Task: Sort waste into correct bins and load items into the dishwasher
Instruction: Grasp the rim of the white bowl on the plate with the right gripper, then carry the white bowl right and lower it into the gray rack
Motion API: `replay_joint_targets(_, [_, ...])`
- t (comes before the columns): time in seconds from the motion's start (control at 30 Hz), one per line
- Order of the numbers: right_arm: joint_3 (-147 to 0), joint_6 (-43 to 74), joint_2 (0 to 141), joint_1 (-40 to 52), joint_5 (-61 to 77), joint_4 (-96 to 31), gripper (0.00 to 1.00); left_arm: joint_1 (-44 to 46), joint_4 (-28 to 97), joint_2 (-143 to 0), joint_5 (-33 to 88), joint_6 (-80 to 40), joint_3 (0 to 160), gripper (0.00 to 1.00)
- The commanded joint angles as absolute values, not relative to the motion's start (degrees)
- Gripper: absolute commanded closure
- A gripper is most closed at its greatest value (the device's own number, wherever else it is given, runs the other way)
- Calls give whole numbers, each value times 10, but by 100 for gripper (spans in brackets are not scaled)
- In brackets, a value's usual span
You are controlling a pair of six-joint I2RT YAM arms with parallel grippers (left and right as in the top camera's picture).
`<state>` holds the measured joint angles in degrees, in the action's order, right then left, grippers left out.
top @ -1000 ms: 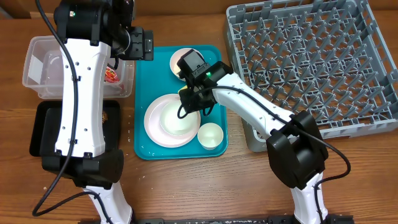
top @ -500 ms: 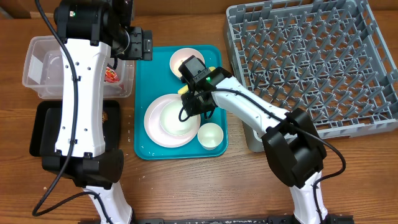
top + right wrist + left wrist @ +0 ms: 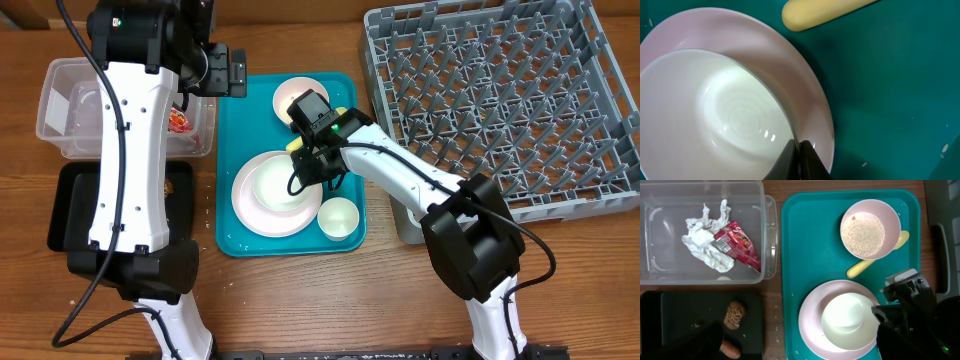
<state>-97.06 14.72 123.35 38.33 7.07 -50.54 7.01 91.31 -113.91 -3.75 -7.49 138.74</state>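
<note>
Next, my right gripper lifts the bowl outward, tilts it and releases it at the rack's far tray-side corner (image 3: 404, 44), which lies outward with its pegs bare.
My right gripper (image 3: 799, 150) is shut on the right rim of an empty white bowl (image 3: 283, 188), one finger inside and one outside. That bowl sits on the pink plate (image 3: 245, 207) on the teal tray (image 3: 235, 130). A second bowl (image 3: 870, 228) holds white rice, with the pale yellow spoon (image 3: 865, 266) beside it. The small white cup (image 3: 338, 217) stands at the tray's front right. My left gripper (image 3: 225, 70) hovers open and empty above the tray's back left corner. Crumpled paper (image 3: 702, 245) and a red wrapper (image 3: 735, 242) lie in the clear tub (image 3: 60, 110). A brown lump (image 3: 734, 314) and a sausage (image 3: 729, 347) lie in the black tray (image 3: 70, 205).
The grey dish rack (image 3: 500, 100) fills the back right of the table, its pegs bare. The left arm's white link stretches over the tub and black tray. A few rice grains dot the wood between the black tray and the teal tray.
My right gripper has moved slightly down and closed on the bowl's rim. The left arm has stayed in place.
</note>
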Motion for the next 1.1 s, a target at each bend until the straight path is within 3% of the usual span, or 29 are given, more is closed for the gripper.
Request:
replay_joint_targets(0.0, [-990,146,1225,378,71,-510,96,66,912,-1136,-51,-73,1388,0])
replay_joint_targets(0.23, [-1088,150,1151,344,-15,-606,96,66,913,-1136,-61,-73,1388,1])
replay_joint_targets(0.53, [-1121,182,1075,262,-346,-617,96,68,912,-1136,-55,-73,1388,0])
replay_joint_targets(0.77, [-1111,140,1105,232,-542,-471,96,68,912,-1136,-55,-73,1388,0])
replay_joint_targets(1.07, [-1110,-127,1221,227,-634,-180,96,68,912,-1136,-55,-73,1388,0])
